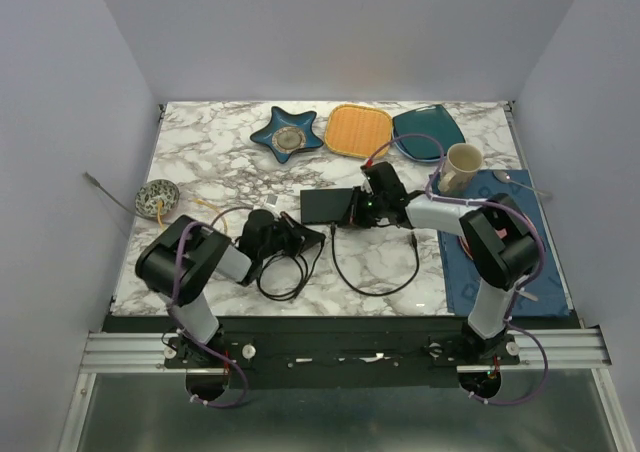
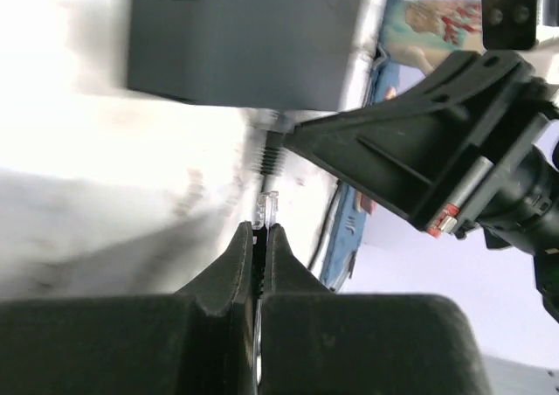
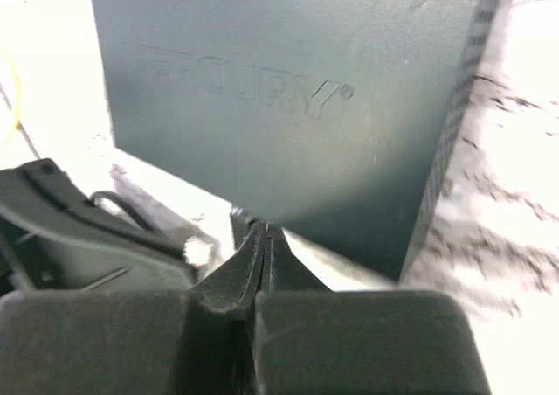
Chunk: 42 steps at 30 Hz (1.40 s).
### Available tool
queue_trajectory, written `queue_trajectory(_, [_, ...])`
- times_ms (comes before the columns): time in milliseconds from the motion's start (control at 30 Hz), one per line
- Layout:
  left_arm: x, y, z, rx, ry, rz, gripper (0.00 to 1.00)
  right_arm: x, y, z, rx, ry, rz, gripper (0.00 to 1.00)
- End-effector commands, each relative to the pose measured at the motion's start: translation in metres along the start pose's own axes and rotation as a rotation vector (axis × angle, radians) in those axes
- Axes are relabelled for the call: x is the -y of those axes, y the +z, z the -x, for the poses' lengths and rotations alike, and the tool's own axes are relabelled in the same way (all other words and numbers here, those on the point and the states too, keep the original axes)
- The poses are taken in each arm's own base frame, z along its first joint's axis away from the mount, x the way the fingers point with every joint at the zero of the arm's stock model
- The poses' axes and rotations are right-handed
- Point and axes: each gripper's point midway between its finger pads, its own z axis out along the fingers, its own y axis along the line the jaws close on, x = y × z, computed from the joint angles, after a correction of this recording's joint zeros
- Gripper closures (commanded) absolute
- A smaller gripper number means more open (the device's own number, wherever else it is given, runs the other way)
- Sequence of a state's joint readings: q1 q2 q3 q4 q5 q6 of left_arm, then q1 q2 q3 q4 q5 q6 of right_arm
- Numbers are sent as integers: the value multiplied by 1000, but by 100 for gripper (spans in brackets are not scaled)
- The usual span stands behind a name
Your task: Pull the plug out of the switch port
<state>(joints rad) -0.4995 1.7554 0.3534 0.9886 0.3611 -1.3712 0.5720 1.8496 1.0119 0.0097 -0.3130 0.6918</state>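
Note:
The left gripper rises next, carrying the clear plug (image 2: 266, 208) outward from the switch to beside the small bowl, since the plug stands free of the switch.
The switch (image 1: 325, 204) is a flat black box lying mid-table. In the left wrist view it (image 2: 244, 37) fills the top, and in the right wrist view (image 3: 288, 89) it shows embossed lettering. My left gripper (image 1: 303, 234) (image 2: 264, 227) is shut on a clear plug (image 2: 266, 208). The plug's tip sticks out past the fingertips and stands apart from the switch. Its black cable (image 1: 288, 277) coils near the left arm. My right gripper (image 1: 357, 210) (image 3: 266, 229) is shut, with its tips against the switch's edge. A ribbed black connector (image 2: 270, 157) sits at the switch's edge.
A second black cable (image 1: 380, 287) loops in front of the switch. A blue star dish (image 1: 286, 135), an orange plate (image 1: 358, 130) and a teal plate (image 1: 428, 132) line the back. A cup (image 1: 462, 167) and a spoon (image 1: 515, 179) stand by a blue mat (image 1: 500, 252). A small bowl (image 1: 157, 198) sits far left.

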Motion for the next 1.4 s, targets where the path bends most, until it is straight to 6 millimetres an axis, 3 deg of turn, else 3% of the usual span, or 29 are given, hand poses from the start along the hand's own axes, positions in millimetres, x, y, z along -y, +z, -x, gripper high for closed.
queue_trajectory(0, [56,-13,9,11,196,-54,100,-33,-49,38,174,-52,46,93])
queue_trajectory(167, [118,-44,38,119,433,7,100,-50,-97,52,277,-115,50,72])
queue_trajectory(367, [169,-99,88,270,557,149,100,-64,-141,52,365,-140,93,69])
queue_trajectory(533, [216,-167,158,498,588,229,100,-59,-149,45,381,-134,94,69])
queue_trajectory(600, [218,-185,183,581,581,315,100,-58,-151,40,378,-127,101,69])
queue_trajectory(633, [223,-208,205,668,579,384,100,-58,-151,37,374,-128,107,69])
queue_trajectory(733, [214,-236,243,791,521,528,100,-56,-157,31,380,-132,118,69])
queue_trajectory(767, [198,-252,266,875,462,616,100,-55,-158,30,382,-132,118,69])
queue_trajectory(833, [187,-267,284,944,400,669,100,-54,-161,26,387,-140,123,69])
queue_trajectory(867, [171,-280,303,996,351,726,100,-53,-162,25,387,-142,124,69])
queue_trajectory(933, [156,-286,318,1032,314,780,100,-51,-162,22,382,-143,124,69])
queue_trajectory(967, [142,-280,326,1018,293,815,100,-50,-162,19,379,-145,123,69])
queue_trajectory(1033, [132,-278,335,983,292,838,100,-46,-160,17,377,-146,116,69])
queue_trajectory(1067, [125,-272,337,955,296,852,96,-44,-160,15,375,-145,111,69])
queue_trajectory(1100, [125,-271,337,949,297,844,47,-43,-160,15,375,-151,108,69])
queue_trajectory(1133, [122,-269,337,955,301,829,24,-41,-159,15,378,-149,102,69])
queue_trajectory(1167, [134,-274,333,986,316,782,1,-40,-160,15,381,-150,98,69])
queue_trajectory(1300, [152,-274,323,1012,341,663,1,-41,-157,20,384,-162,89,69])
queue_trajectory(1367, [154,-263,313,965,339,612,1,-42,-154,21,378,-163,89,69])
